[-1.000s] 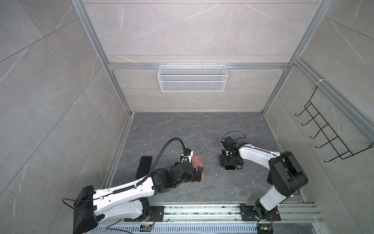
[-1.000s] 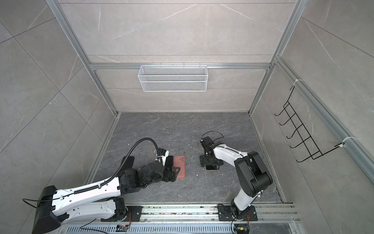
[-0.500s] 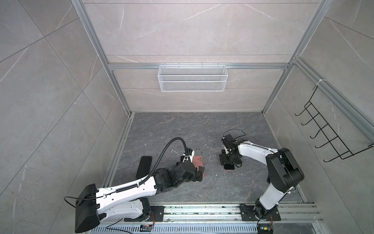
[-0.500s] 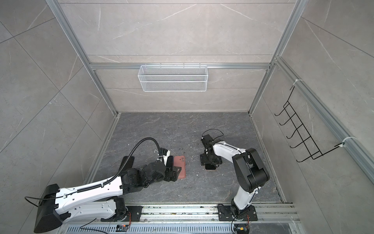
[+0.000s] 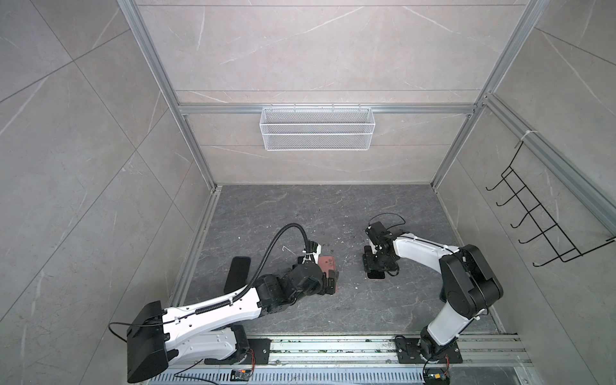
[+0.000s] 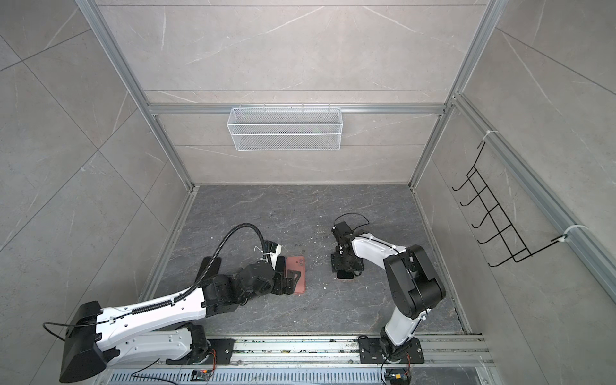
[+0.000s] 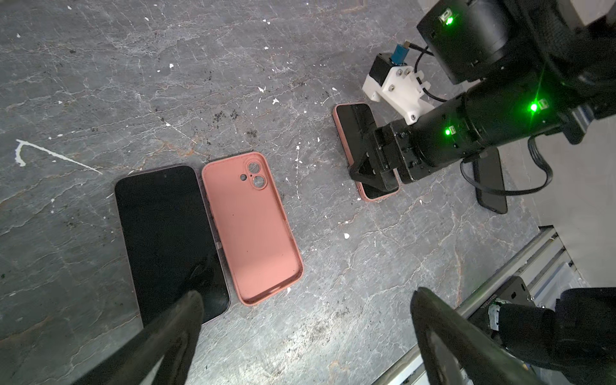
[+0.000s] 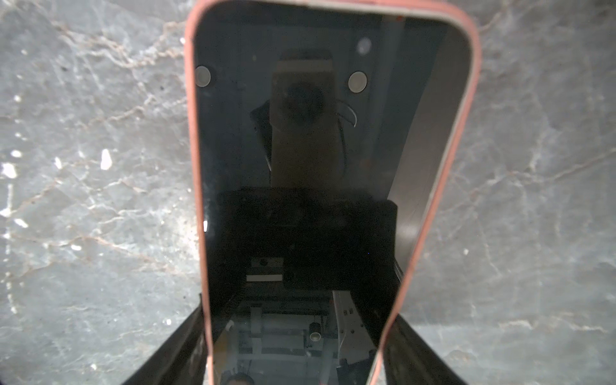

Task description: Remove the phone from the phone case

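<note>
The right gripper is straddling the cased phone's near end. My left gripper should next move down and outward, past the empty case, and close on the cased phone's far end (image 7: 349, 110).
The phone (image 8: 300, 150), screen up, sits in a pink phone case (image 8: 192, 166) on the grey floor; both top views show it (image 5: 376, 276) (image 6: 345, 275). My right gripper (image 8: 299, 310) straddles its near end, and its fingers (image 8: 186, 340) lie against both long edges of the case. The left wrist view shows that gripper (image 7: 373, 160) over the cased phone (image 7: 350, 123). My left gripper (image 7: 306, 295) hangs open over bare floor. Beside it lie an empty pink case (image 7: 251, 226) and a bare black phone (image 7: 166, 233). One of its fingertips (image 7: 190, 306) overlaps that phone's corner.
A dark phone (image 5: 237, 278) lies by the left wall, and another dark phone (image 7: 490, 180) lies beyond the right arm. A wire basket (image 5: 316, 128) hangs on the back wall and a hook rack (image 5: 546, 226) on the right wall. The arms' rail (image 5: 333, 348) runs along the front.
The right arm's elbow has shifted a little to the left while its gripper stays over the cased phone. The left arm has shifted a little to the right.
</note>
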Controlling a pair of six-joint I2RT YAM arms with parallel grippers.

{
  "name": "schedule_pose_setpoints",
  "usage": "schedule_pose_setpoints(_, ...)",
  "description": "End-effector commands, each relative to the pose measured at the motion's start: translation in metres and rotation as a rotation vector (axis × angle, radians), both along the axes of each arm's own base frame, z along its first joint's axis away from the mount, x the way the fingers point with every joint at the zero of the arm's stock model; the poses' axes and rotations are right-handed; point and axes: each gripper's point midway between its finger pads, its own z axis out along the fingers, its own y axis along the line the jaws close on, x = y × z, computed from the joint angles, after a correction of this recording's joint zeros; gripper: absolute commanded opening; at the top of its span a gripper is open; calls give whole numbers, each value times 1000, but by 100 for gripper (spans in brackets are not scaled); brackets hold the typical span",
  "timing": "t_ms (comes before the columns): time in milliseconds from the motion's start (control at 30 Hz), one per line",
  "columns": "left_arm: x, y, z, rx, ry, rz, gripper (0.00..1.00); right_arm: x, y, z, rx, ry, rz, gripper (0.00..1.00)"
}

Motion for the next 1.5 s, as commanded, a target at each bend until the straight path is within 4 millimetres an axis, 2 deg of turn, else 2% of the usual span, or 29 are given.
schedule_pose_setpoints(0, 15, -19, 21, -143, 13, 9, 100, -12, 3, -4, 43, 25, -25, 51)
schedule_pose_setpoints(233, 44, -38, 19, -314, 73, 36, 99, -15, 25, 17, 198, -52, -11, 42)
schedule_pose_setpoints(433, 61, -56, 6, -394, 130, 27, 98, -25, 48, 35, 352, -113, 40, 37)
schedule_pose_setpoints(667, 72, -73, -19, -465, 224, 22, 93, -41, 76, 51, 461, -152, 145, 35)
schedule_pose_setpoints(833, 78, -77, -27, -494, 247, 25, 88, -54, 95, 63, 526, -170, 217, 34)
schedule_pose_setpoints(1033, 79, -78, -46, -497, 304, 42, 79, -63, 108, 77, 574, -187, 262, 34)
schedule_pose_setpoints(1167, 79, -82, -52, -516, 326, 34, 66, -66, 112, 80, 589, -184, 274, 33)
schedule_pose_setpoints(1467, 77, -81, -63, -519, 361, 51, 19, -65, 117, 92, 613, -203, 283, 32)
